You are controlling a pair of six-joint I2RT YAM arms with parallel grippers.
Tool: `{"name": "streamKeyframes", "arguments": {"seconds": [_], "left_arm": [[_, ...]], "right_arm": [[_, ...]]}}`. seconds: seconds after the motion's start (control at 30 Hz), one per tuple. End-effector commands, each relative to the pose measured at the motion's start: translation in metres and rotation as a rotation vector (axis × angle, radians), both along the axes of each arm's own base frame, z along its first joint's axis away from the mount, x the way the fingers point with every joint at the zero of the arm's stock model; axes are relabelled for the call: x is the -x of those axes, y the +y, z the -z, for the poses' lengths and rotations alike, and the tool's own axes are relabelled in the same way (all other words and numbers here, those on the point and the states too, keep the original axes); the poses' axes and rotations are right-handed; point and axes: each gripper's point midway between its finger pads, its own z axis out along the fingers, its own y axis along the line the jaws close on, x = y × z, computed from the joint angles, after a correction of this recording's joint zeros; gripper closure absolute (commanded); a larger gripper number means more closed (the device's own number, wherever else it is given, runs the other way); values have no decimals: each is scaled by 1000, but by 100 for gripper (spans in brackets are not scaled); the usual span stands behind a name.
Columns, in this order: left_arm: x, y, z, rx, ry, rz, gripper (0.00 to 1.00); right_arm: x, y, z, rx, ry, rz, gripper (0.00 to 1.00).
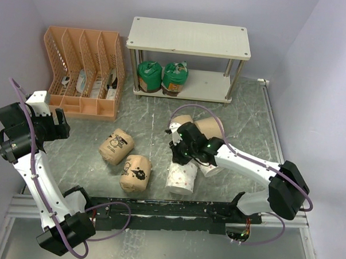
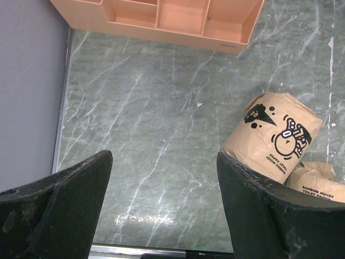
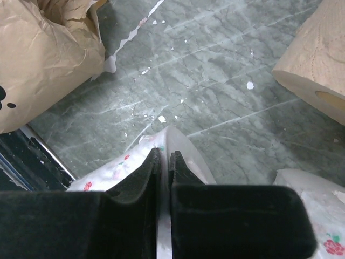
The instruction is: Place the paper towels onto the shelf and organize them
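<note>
The right gripper will lift next and carry the dotted roll outward to release it on the lower board's bare part, because that part lies outward of the gripper.
The shelf stands at the back with two green-topped brown rolls on its lower board. Two tan rolls with black prints lie left of centre; both show in the left wrist view. My right gripper is shut on the wrapper top of a white dotted roll, seen pinched between the jaws in the right wrist view. A second dotted roll lies beside it. Two plain tan rolls lie behind the arm. My left gripper is open and empty, high at the left.
An orange slotted file organizer stands at the back left, left of the shelf. The table's black front rail runs along the near edge. Grey walls close in both sides.
</note>
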Motion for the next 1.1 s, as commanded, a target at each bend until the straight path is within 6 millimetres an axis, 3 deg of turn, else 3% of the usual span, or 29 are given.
{"name": "streamKeyframes", "arguments": {"seconds": [0.0, 0.1, 0.27, 0.37, 0.67, 1.07], "left_arm": [[-1, -1, -5, -5, -28, 13, 10], [-1, 0, -4, -5, -26, 11, 10], [-2, 1, -3, -4, -21, 9, 10], [-2, 1, -3, -1, -20, 8, 10], [-2, 1, -2, -2, -18, 6, 10], [-2, 1, -2, 0, -19, 4, 10]], "right_arm": [[-5, -4, -10, 20, -10, 31, 100], [-20, 1, -39, -7, -75, 65, 100], [-52, 12, -109, -82, -237, 118, 100], [-71, 15, -140, -93, -340, 139, 100], [-136, 12, -195, -21, -668, 236, 100], [-266, -39, -235, 308, -1061, 434, 100]]}}
